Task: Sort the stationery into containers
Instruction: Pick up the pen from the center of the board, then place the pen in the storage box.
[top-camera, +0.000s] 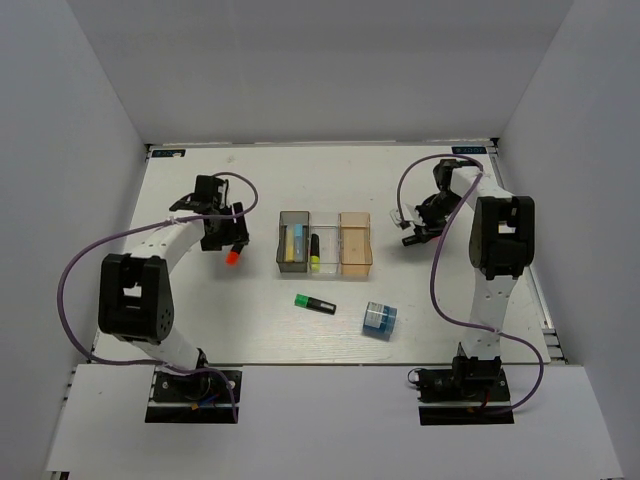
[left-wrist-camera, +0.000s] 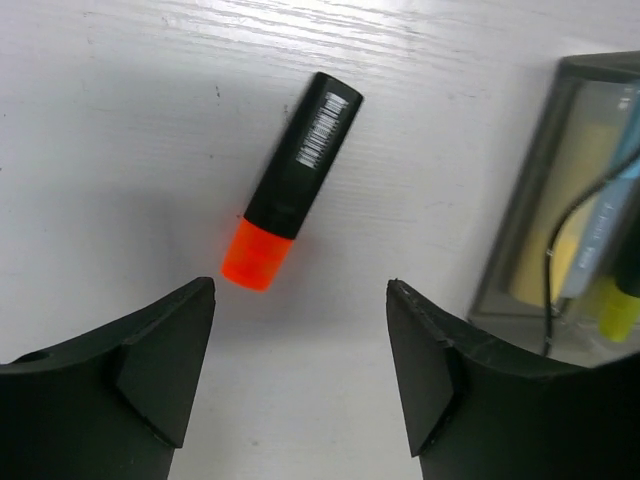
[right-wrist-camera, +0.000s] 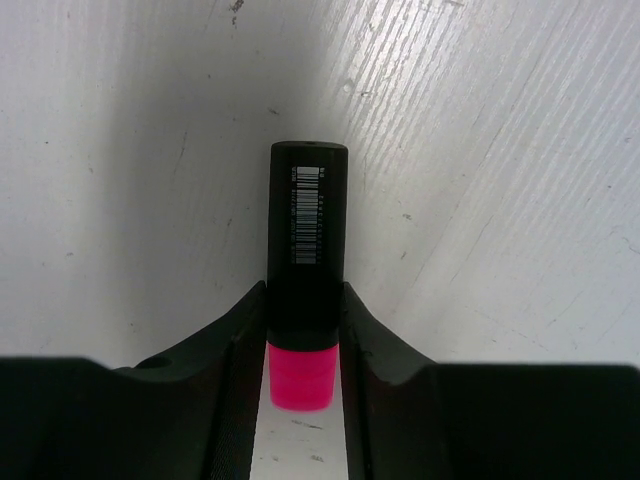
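My right gripper should next move up, over the amber container and down to release its marker in the clear container (top-camera: 328, 244), because a marker with a yellow cap is already in there.
The orange-capped black marker (left-wrist-camera: 290, 190) lies on the table, its cap (top-camera: 232, 258) toward me. My left gripper (left-wrist-camera: 300, 290) hovers just short of it, open and holding nothing. My right gripper (right-wrist-camera: 305, 300) is shut on the pink-capped marker (right-wrist-camera: 305, 240), with both fingers pressed against its black barrel near the cap. The three containers stand in a row: dark grey (top-camera: 282, 243), clear (top-camera: 326, 238) and amber (top-camera: 355, 243). The grey one holds a pale yellow stick (top-camera: 288, 243) and a light blue stick (top-camera: 298, 240). A yellow-capped marker (top-camera: 314, 252) is in the clear one.
A green-capped marker (top-camera: 315, 304) and a blue block (top-camera: 380, 319) lie on the table in front of the bins. The grey bin's wall (left-wrist-camera: 520, 220) is close to the right of my left gripper. White walls enclose the table on three sides.
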